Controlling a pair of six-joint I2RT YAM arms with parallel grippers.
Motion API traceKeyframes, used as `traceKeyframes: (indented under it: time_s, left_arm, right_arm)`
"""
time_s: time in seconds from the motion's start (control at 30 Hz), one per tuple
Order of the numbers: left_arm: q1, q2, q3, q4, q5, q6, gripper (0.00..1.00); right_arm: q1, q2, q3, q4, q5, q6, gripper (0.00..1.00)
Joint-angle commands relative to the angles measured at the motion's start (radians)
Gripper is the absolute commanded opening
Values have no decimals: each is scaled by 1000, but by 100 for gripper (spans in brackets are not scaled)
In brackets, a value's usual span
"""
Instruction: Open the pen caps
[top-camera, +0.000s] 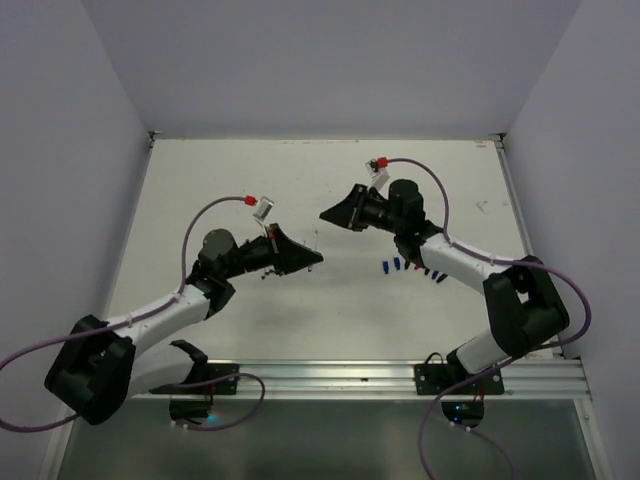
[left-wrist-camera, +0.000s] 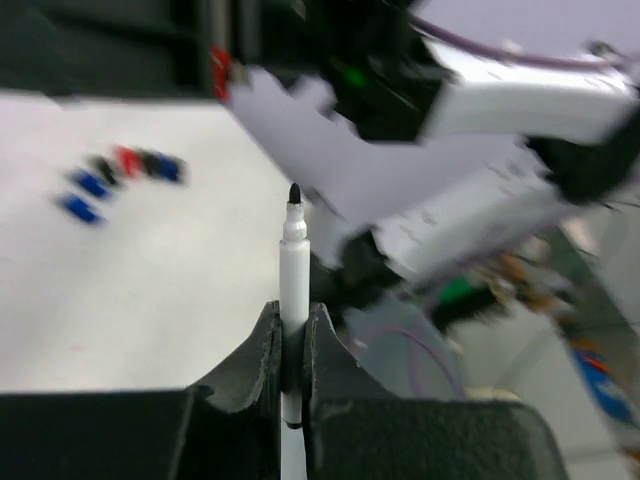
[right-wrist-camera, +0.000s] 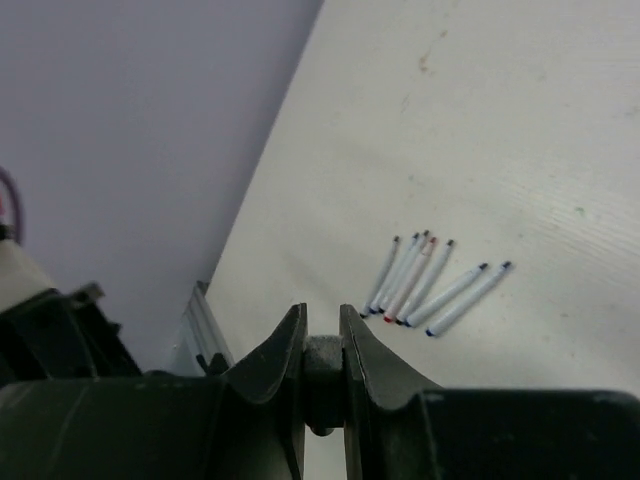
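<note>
I will move my right gripper back and down next to release beside the black end cap, because the cap is below my gripper and to its right in the top view.
My left gripper (top-camera: 318, 260) (left-wrist-camera: 293, 315) is shut on a thin white pen barrel (left-wrist-camera: 294, 270). The pen stands upright between the jaws with its black tip (left-wrist-camera: 294, 192) bare. My right gripper (top-camera: 324, 214) (right-wrist-camera: 322, 315) is shut on a small dark pen cap (right-wrist-camera: 323, 360) and sits just right of and beyond the left gripper, apart from the pen. Several loose pen caps (top-camera: 410, 268), blue, red and black, lie on the table under the right forearm. They also show blurred in the left wrist view (left-wrist-camera: 120, 170).
Several uncapped white pens (right-wrist-camera: 430, 280) lie side by side on the white table (top-camera: 250, 190). Purple-grey walls close in the table on the left, back and right. A metal rail (top-camera: 330, 378) runs along the near edge by the arm bases.
</note>
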Motion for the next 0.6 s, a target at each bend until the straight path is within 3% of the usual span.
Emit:
traceKeyframes:
  time_s: [0.0,0.07,0.17,0.3,0.37,0.57]
  left_arm:
    - [-10,-98,191,-777,-502,509,0]
    - [21,-98,208,-894,-639,536,0]
    - [124,-139,174,-939,-801,533,0]
    - [133,-193,148,-1029,-1053,476,0]
    - [138,-211,120,-1045,-1136,449,0]
    - [167,-145,82,-1079,-1184,393,0]
  right_arm:
    - [4,-70,110,-471,314,-159,0]
    - [-9,-91,164,-630,569,-193,0]
    - [-70,-119,160,-800,711,-197,0]
    - [-225,-136,114,-1047,795,-166,0]
    - [-297,-180,68,-1078,852,-160,0]
    - [-429,-294,-92,-1132,921,-166,0]
